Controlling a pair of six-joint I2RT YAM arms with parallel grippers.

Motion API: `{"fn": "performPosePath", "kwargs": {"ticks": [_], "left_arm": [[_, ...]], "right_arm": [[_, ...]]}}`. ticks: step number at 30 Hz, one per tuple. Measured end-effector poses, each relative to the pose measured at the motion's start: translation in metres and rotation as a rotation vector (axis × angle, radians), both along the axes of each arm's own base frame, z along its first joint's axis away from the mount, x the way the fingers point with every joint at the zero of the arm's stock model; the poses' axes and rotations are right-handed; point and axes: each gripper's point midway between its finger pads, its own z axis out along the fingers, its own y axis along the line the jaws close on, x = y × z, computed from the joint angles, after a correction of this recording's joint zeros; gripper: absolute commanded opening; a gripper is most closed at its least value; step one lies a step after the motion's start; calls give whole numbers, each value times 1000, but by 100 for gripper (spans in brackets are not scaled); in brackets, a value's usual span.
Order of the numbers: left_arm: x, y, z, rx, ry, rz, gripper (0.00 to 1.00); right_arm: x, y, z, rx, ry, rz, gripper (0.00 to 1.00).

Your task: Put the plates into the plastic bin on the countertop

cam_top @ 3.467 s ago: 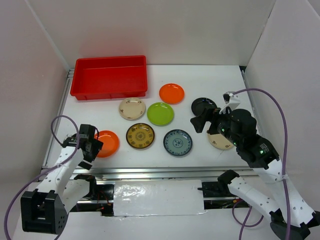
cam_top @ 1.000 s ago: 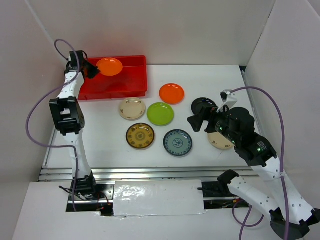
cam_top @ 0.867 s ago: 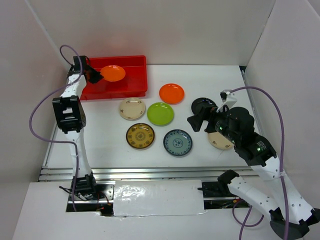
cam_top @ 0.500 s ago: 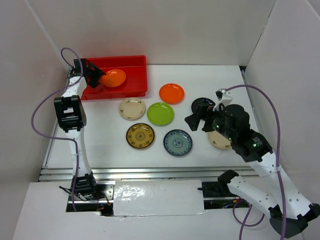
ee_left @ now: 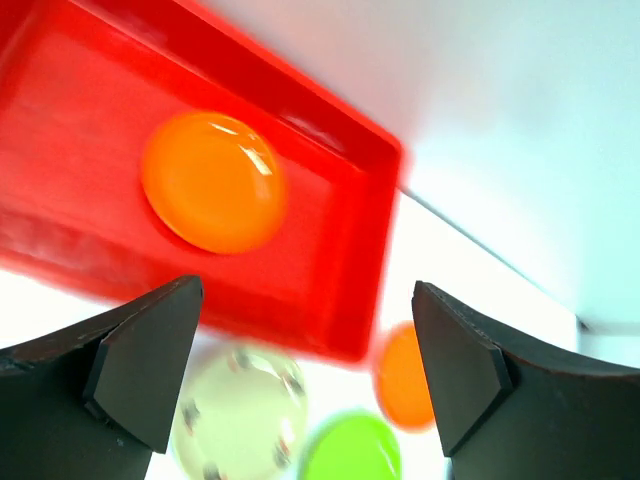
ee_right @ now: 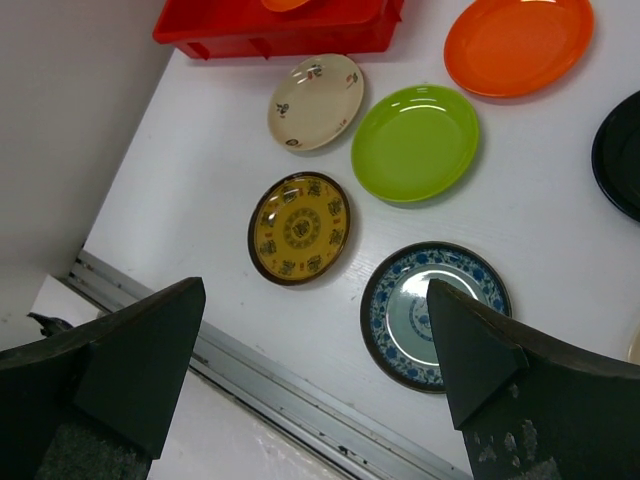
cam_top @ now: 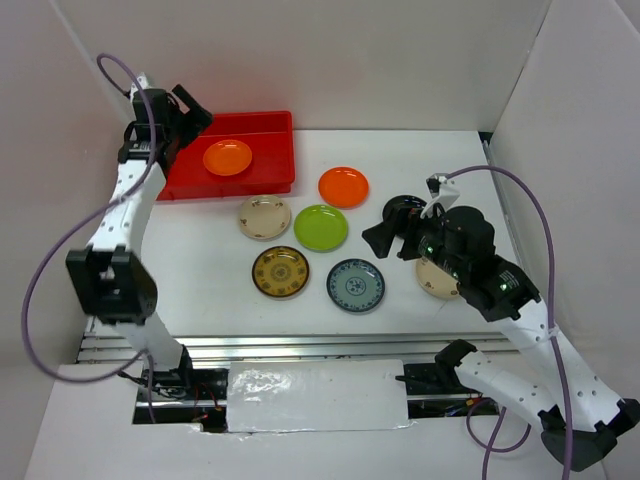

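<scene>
I should next move my left gripper back and down onto the cream plate's rim opposite the lime green plate, where the countertop is bare, because that rim is below my gripper and farther back.
The red plastic bin [cam_top: 270,135] stands at the back left of the white countertop [cam_top: 200,250]. One orange plate [cam_top: 227,157] lies inside it, also in the left wrist view [ee_left: 213,181]. My left gripper [cam_top: 190,112] is open and empty, raised above the bin's back left corner. On the countertop lie an orange plate [cam_top: 343,187], a cream plate [cam_top: 264,217], a lime green plate [cam_top: 321,227], a gold-patterned plate [cam_top: 280,271] and a blue-patterned plate [cam_top: 356,285]. My right gripper [cam_top: 390,228] is open and empty, hovering to the front left of a black plate [cam_top: 408,208]. A second cream plate [cam_top: 438,280] is partly hidden under the right arm.
White walls close in the back and both sides. A metal rail [cam_top: 300,345] runs along the front edge. The right wrist view shows the gold plate [ee_right: 299,228] and the blue plate [ee_right: 436,313] below the open jaws, near the rail [ee_right: 250,390].
My left gripper carried the orange plate from the front left to the bin, let it go there, then lifted back and up. My right gripper drifted slightly left.
</scene>
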Motion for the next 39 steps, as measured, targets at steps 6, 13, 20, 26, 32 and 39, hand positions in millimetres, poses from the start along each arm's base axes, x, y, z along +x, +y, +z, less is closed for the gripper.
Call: {"fn": "performPosePath", "kwargs": {"ticks": [6, 13, 20, 26, 32, 39], "left_arm": [[-81, -68, -1, 52, -7, -130, 99], [-165, -82, -223, 74, 473, -224, 99], [-152, -93, -238, 53, 417, -258, 99], [-131, -92, -242, 51, 356, -243, 95], [-100, -91, -245, 63, 314, -215, 64], [-101, -89, -251, 68, 337, -162, 6]], "right_arm": [[4, 5, -7, -6, 17, 6, 100], [0, 8, -8, 12, 6, 33, 100], [-1, 13, -16, 17, 25, 56, 100], [0, 15, -18, 17, 30, 63, 100], [1, 17, -20, 15, 36, 66, 100], [0, 18, -20, 18, 39, 68, 100]]}}
